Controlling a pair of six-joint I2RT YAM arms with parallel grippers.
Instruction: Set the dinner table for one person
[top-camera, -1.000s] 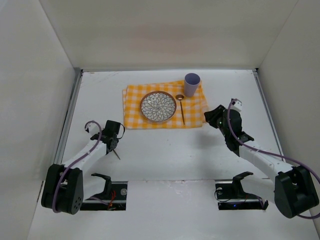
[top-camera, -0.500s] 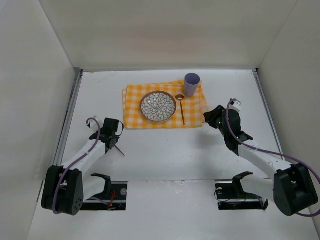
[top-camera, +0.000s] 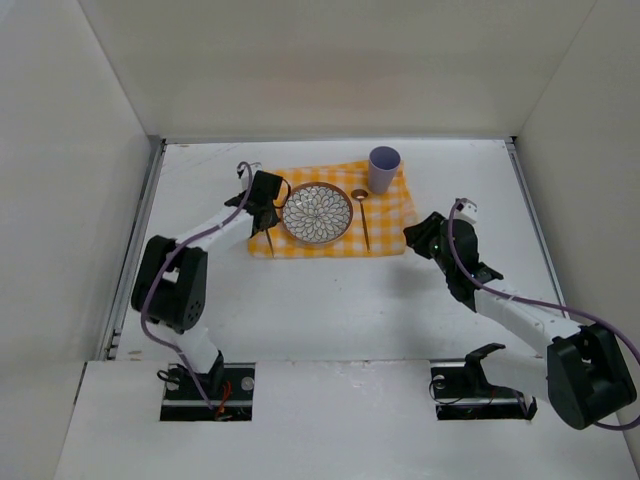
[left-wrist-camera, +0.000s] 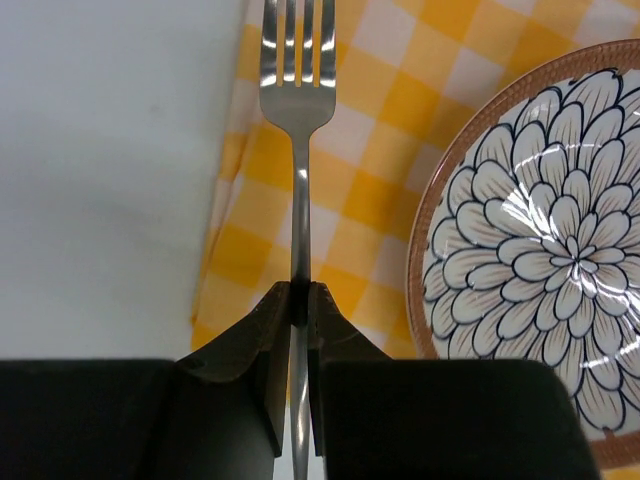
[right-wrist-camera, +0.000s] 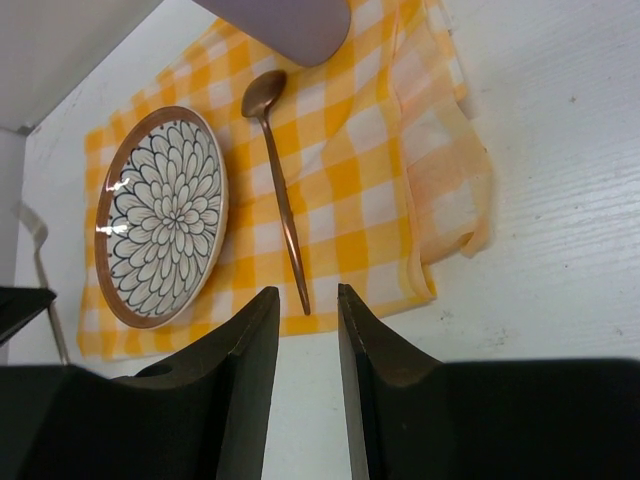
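Note:
My left gripper is holding the silver fork and will lower toward the plate (top-camera: 316, 212), set the fork onto the bare cloth strip (top-camera: 263, 244) beside the plate and then release it, because the spoon takes up the plate's other side.
On the white dinner table (top-camera: 330, 300) lies a yellow checked cloth (top-camera: 385, 215) with a flower-patterned plate (top-camera: 316, 212), a copper spoon (top-camera: 362, 218) right of it and a lilac cup (top-camera: 384, 168) at the far right corner. My left gripper (top-camera: 266, 218) is shut on the handle of a silver fork (left-wrist-camera: 298, 90), held over the cloth's left edge (left-wrist-camera: 370, 180), just left of the plate (left-wrist-camera: 540, 260), tines pointing away. My right gripper (right-wrist-camera: 308, 295) stands open and empty over the table, near the tip of the spoon's handle (right-wrist-camera: 280, 190).
White walls (top-camera: 80, 150) border the tabletop on three sides. The cloth's right edge (right-wrist-camera: 450, 190) is folded and rumpled. The plate (right-wrist-camera: 165, 215) and cup (right-wrist-camera: 290, 25) also show in the right wrist view, with the fork (right-wrist-camera: 40, 270) at its far left.
My left gripper shut on the fork at the near left of the table and carried it up to the cloth's left edge beside the plate. The right arm barely moved.

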